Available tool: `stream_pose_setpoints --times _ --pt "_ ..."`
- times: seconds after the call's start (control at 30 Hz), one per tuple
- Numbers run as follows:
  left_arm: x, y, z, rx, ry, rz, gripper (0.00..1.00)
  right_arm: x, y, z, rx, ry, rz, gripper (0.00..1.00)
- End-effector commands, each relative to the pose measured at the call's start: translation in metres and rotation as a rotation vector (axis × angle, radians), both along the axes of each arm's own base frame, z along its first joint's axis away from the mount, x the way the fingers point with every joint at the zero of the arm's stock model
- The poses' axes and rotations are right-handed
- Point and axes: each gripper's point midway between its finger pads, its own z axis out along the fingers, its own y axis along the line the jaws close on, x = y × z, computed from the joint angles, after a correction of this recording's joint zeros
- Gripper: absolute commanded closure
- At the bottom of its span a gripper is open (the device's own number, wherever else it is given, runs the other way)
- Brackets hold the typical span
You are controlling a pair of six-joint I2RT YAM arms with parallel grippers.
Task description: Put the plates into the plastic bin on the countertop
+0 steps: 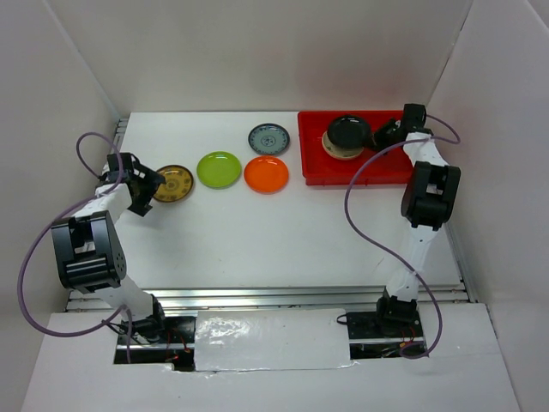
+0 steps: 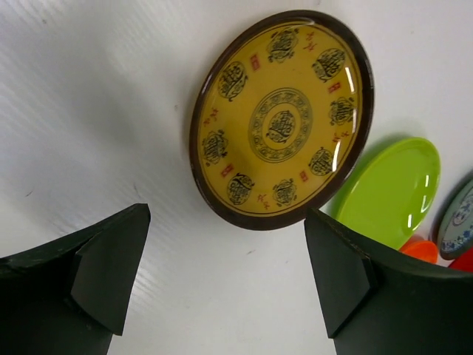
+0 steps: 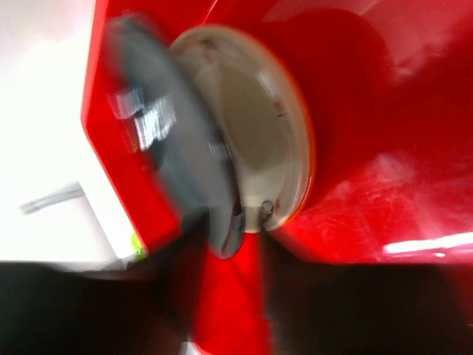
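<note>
The brown-gold plate gets my left gripper lowered toward it next, until its open fingers straddle the near rim [image 1: 173, 200] [image 2: 241, 217], since that edge is clear of the lime green plate.
The red plastic bin [image 1: 316, 163] stands at the back right of the white countertop [image 1: 257, 232]. In it a black plate [image 1: 347, 131] leans tilted on a cream plate [image 1: 336, 151]. The blurred right wrist view shows the black plate [image 3: 166, 140], the cream plate [image 3: 255, 126] and an orange rim [image 3: 310, 148] under it. My right gripper [image 1: 388, 135] [image 3: 233, 255] is at the black plate's edge, its fingers apart. My left gripper [image 1: 146, 186] [image 2: 225, 274] is open and empty just left of the brown-gold plate [image 1: 174, 183] [image 2: 281, 118].
On the countertop lie a lime green plate [image 1: 219, 169] [image 2: 388, 194], an orange plate [image 1: 266, 174] [image 2: 421, 250] and a blue-grey plate [image 1: 268, 138] [image 2: 458, 222]. White walls enclose the sides and back. A metal rail [image 1: 274, 296] runs along the front edge.
</note>
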Motion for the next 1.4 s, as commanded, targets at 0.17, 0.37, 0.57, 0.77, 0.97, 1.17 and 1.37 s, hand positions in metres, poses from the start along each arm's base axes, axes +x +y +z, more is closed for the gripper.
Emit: stream_pose_setpoints --times 0.17,0.37,0.57,0.77,0.97,1.17,1.37 --pt "0.017 0.003 0.0 -0.008 -0.007 -0.019 0.01 -0.005 0.045 0.078 -0.011 -0.204 0.152 0.0" --pt "0.008 0.003 -0.024 0.003 0.075 0.02 0.08 -0.048 0.077 0.137 -0.01 -0.339 0.214 0.0" --pt "0.013 -0.003 -0.049 0.009 0.12 0.018 0.31 -0.112 0.13 0.18 0.031 -0.465 0.342 0.0" --pt "0.002 0.001 -0.053 0.033 0.155 0.078 0.58 -0.162 0.163 0.198 0.06 -0.544 0.398 0.0" --pt "-0.02 0.017 -0.054 0.071 0.226 0.188 1.0 -0.179 0.186 0.2 0.074 -0.548 0.456 0.0" --pt "-0.045 0.035 0.002 0.162 0.138 0.287 1.0 -0.19 0.24 0.183 0.007 -0.516 0.619 0.0" --pt "-0.027 -0.023 0.075 0.283 -0.026 -0.035 1.0 -0.194 0.345 0.139 -0.032 -0.452 0.773 0.0"
